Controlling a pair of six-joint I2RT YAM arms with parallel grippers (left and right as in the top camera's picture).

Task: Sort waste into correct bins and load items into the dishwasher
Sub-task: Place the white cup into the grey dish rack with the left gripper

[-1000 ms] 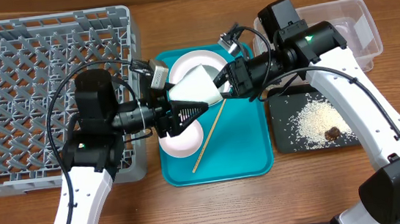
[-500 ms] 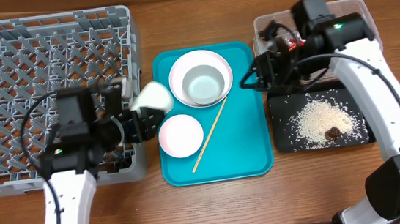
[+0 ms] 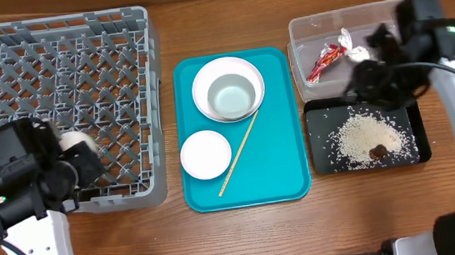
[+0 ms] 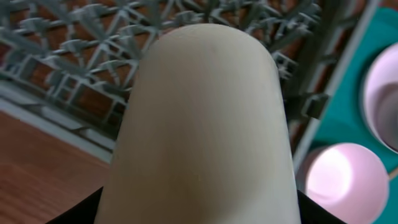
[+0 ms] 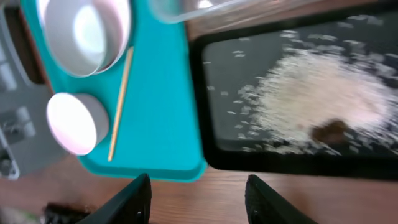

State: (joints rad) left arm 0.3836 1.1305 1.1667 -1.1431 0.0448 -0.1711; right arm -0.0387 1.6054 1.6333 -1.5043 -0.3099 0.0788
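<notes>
The rack's wires beneath the white cup are empty, so I should next lower the cup with my left gripper into the near part of the rack and release it among those wires.
My left gripper (image 3: 70, 162) is shut on a white cup (image 3: 78, 143), held over the front right part of the grey dishwasher rack (image 3: 52, 44). The cup (image 4: 202, 124) fills the left wrist view and hides the fingers. On the teal tray (image 3: 281, 164) lie a large white bowl (image 3: 228, 90), a small white bowl (image 3: 205, 155) and a wooden chopstick (image 3: 240, 153). My right gripper (image 3: 365, 81) is open and empty above the black tray (image 3: 322, 152); its fingers (image 5: 199, 199) frame bare table in the right wrist view.
A clear bin (image 3: 384, 16) at the back right holds a red wrapper (image 3: 324, 61) and crumpled paper (image 3: 345, 45). The black tray carries spilled rice (image 3: 362, 138) and a brown scrap (image 3: 377, 151). The rack's tines stand behind the cup.
My left arm carried the cup from the teal tray leftward to over the rack. My right arm pulled back to the right, off the tray, to above the black tray.
</notes>
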